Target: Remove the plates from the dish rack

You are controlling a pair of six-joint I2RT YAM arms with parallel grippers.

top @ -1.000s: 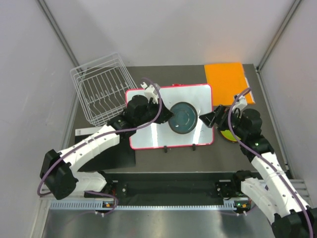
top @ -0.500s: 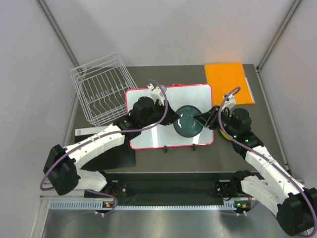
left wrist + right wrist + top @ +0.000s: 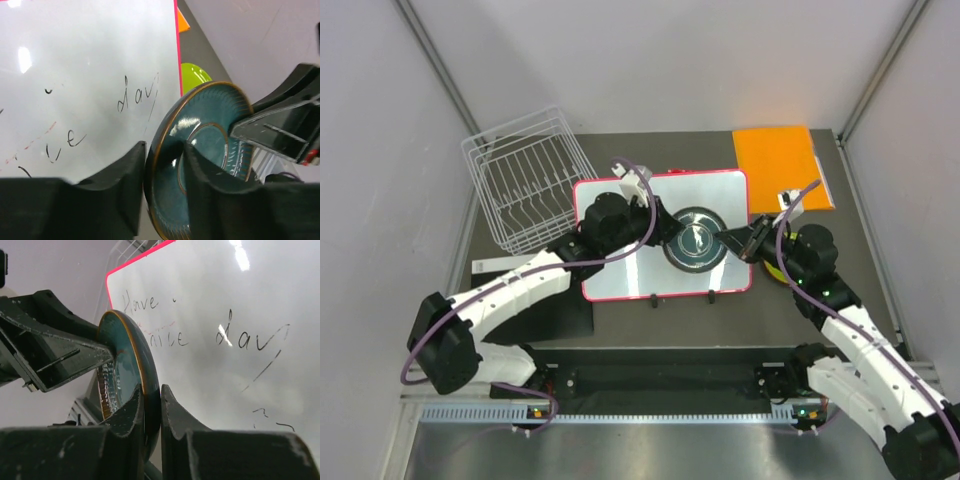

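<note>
I will move my right gripper to the right in the top view next and down onto the lime green plate (image 3: 778, 272), because that plate is already lying outside the rack (image 3: 525, 190).
A dark green-teal plate (image 3: 695, 243) hangs tilted over the right half of the whiteboard (image 3: 620, 272), between my two grippers. My right gripper (image 3: 728, 240) is shut on its right rim; in the right wrist view both fingers of that gripper (image 3: 151, 397) pinch the plate's edge (image 3: 125, 355). My left gripper (image 3: 665, 240) straddles the opposite rim. In the left wrist view its jaws (image 3: 165, 160) stand loosely open around the plate (image 3: 210, 135). A lime green plate (image 3: 778, 272) lies under my right arm, and shows again as the green plate (image 3: 195, 75). The white wire dish rack (image 3: 525, 190) stands at the back left.
A flat orange sheet (image 3: 780, 160) lies at the back right. A black mat (image 3: 555, 320) and a white strip (image 3: 495, 263) lie near the left arm. Grey walls close in on both sides.
My right gripper came in from the right and shut on the teal plate's rim. My left gripper's jaws widened from their grip on the opposite rim.
</note>
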